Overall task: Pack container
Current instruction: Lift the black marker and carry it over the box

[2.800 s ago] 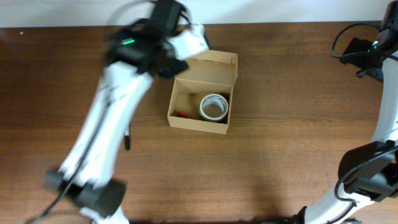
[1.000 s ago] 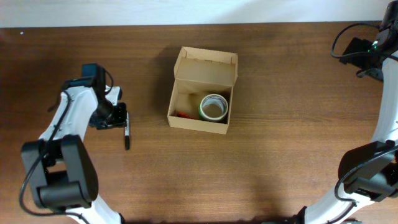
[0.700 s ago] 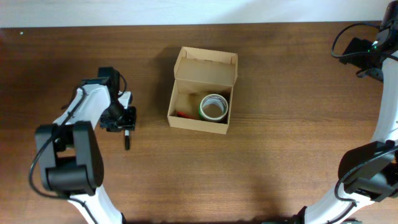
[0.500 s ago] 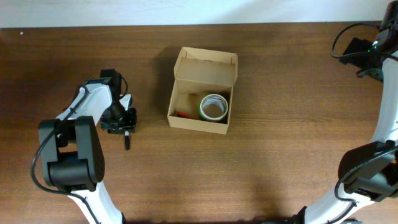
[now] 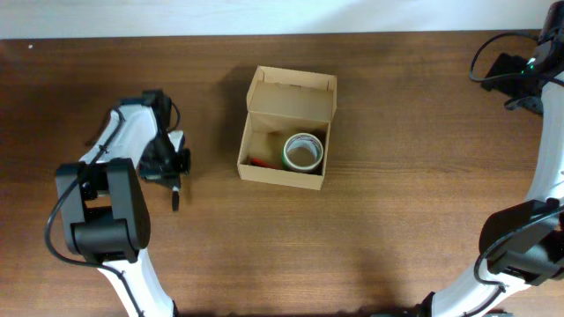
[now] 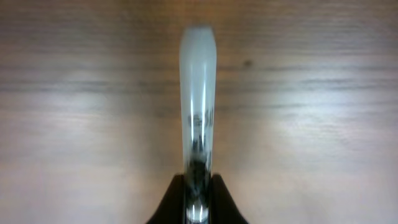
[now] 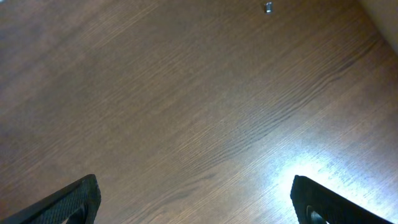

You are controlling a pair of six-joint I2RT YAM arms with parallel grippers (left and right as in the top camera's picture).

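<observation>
My left gripper will move up toward the container next, turn the pen along the container's near side [image 5: 277,168] and lower it beside the tape to let it go, because the container's lid is open.
The container [image 5: 264,173], a tan cardboard box with its flap lid [image 5: 294,93] folded back, sits open mid-table. Inside it lie a roll of tape [image 5: 302,151] and a small red item [image 5: 258,162]. Left of the box, my left gripper [image 5: 173,173] is shut on a whitish-grey marker with a black end, lifting it off the wood. In the left wrist view the marker [image 6: 198,93] runs straight up from between the black fingertips [image 6: 176,198]. My right gripper [image 7: 196,208] hangs open over bare wood at the far right, holding nothing.
The table's far edge meets a white wall [image 5: 264,13] along the top. The right arm [image 5: 538,202] runs down the right side. A small screw or hole [image 7: 268,7] marks the wood near the right gripper.
My left gripper has closed on the marker, which has shifted slightly left and tilted. The right arm and the box have not moved.
</observation>
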